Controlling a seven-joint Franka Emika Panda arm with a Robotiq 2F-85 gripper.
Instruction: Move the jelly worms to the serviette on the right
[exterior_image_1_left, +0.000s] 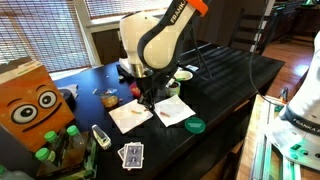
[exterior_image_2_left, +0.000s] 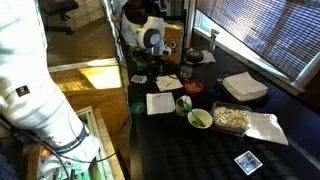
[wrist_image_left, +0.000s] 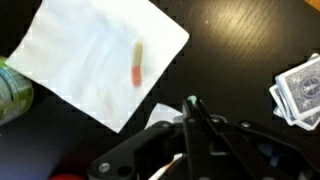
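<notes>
My gripper should move toward the green lid and go down over the serviette's middle (exterior_image_1_left: 174, 110) to release the worm, because that spot is below the worm, toward the lid.
In the wrist view one orange-yellow jelly worm (wrist_image_left: 136, 63) lies on a white napkin (wrist_image_left: 90, 55) at the upper left. My gripper (wrist_image_left: 191, 100) comes in from the bottom, shut, with a tiny green bit of a jelly worm pinched at its fingertips. A white napkin corner (wrist_image_left: 160, 114) shows under the fingers. In an exterior view the gripper (exterior_image_1_left: 148, 102) hangs low between two napkins: the left one (exterior_image_1_left: 130, 116) and the serviette (exterior_image_1_left: 174, 109) on the right, which carries a small jelly worm. In an exterior view the same two napkins (exterior_image_2_left: 160, 103) lie below the arm.
Playing cards (wrist_image_left: 300, 88) lie near the napkin and at the table's front (exterior_image_1_left: 131, 154). A green lid (exterior_image_1_left: 195, 125), a bowl (exterior_image_1_left: 183, 75), an orange box with eyes (exterior_image_1_left: 35, 100) and green bottles (exterior_image_1_left: 55, 148) stand around. A napkin stack (exterior_image_2_left: 245, 87) and tray (exterior_image_2_left: 232, 118) sit farther off.
</notes>
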